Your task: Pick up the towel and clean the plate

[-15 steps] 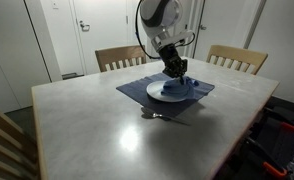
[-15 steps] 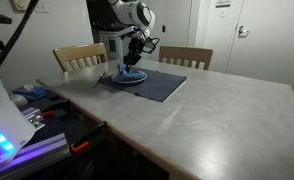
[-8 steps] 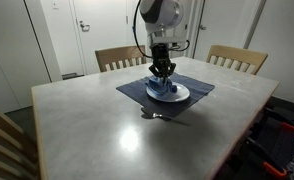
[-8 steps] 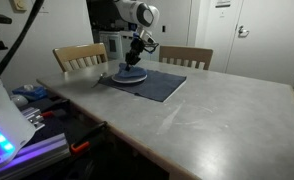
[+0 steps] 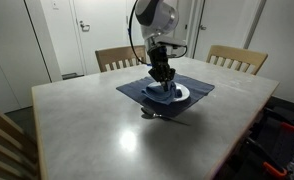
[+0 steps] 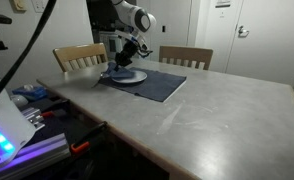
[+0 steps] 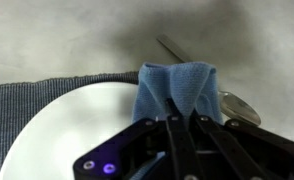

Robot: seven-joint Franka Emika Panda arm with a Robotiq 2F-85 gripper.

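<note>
The towel in the robot's gripper covers part of the plate [image 5: 170,93], so next the gripper will move across and past the plate's rim to the corner [image 5: 126,90] of the placemat beside the plate and let go of the towel there.
A white plate [image 5: 170,93] lies on a dark blue placemat [image 5: 137,91] on the table. My gripper [image 5: 163,80] is shut on a blue towel [image 7: 177,88] and presses it down onto the plate near its edge. In the wrist view the towel hangs bunched between the fingers [image 7: 183,120] over the plate's [image 7: 72,130] rim. In the exterior view from the side the gripper [image 6: 120,63] sits over the plate [image 6: 128,76] on the placemat [image 6: 157,85].
A metal spoon [image 7: 237,104] lies on the table just beyond the plate, also seen in an exterior view [image 5: 155,115]. Two wooden chairs [image 5: 120,58] [image 5: 237,58] stand behind the table. Equipment with lights [image 6: 12,130] sits beside the table.
My gripper has dragged the towel across the plate, from the far side toward the near, spoon-side edge.
</note>
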